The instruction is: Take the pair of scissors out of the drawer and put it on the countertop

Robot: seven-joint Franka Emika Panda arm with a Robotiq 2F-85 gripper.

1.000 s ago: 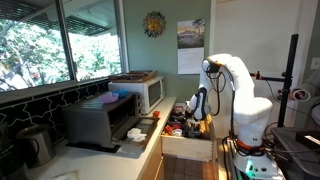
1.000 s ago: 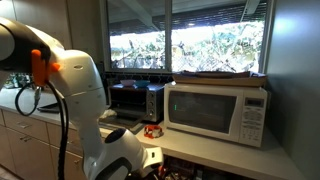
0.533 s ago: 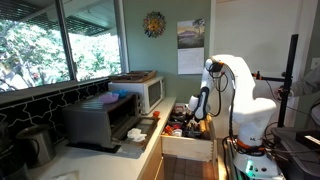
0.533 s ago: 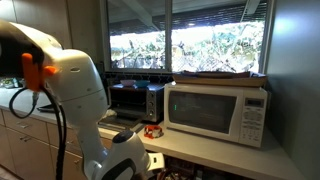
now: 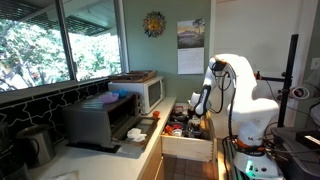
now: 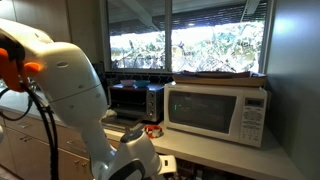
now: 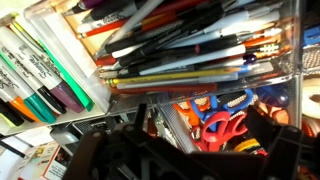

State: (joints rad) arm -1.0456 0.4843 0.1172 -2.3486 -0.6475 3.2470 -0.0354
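Note:
I next need to move my gripper outward and lower it into the drawer with a slight turn, onto the red handles of the scissors [image 7: 228, 128], because the handles are farther out and lower than its open fingers.
The drawer [image 5: 188, 148] stands open below the countertop [image 5: 143, 143], full of dark and red-orange utensils. In the wrist view a pair of red-handled scissors [image 7: 228, 128] lies among blue and orange-handled tools, beside clear trays of pens and markers [image 7: 190, 50]. My gripper [image 5: 188, 119] hangs just above the drawer's contents. In the wrist view its dark fingers [image 7: 200, 142] stand apart on either side of the scissors, open and holding nothing. The countertop's edge also shows in an exterior view [image 6: 200, 162].
A white microwave [image 5: 141, 91] [image 6: 215, 112] and a dark toaster oven [image 5: 100, 122] [image 6: 133, 100] with its door down stand on the countertop under the window. A small red-orange item [image 6: 152, 130] sits by the microwave. A kettle [image 5: 35, 143] stands near the front.
The arm has shifted a little over the drawer, toward the right in an exterior view, with the wrist lower over the utensils. Nothing was picked up.

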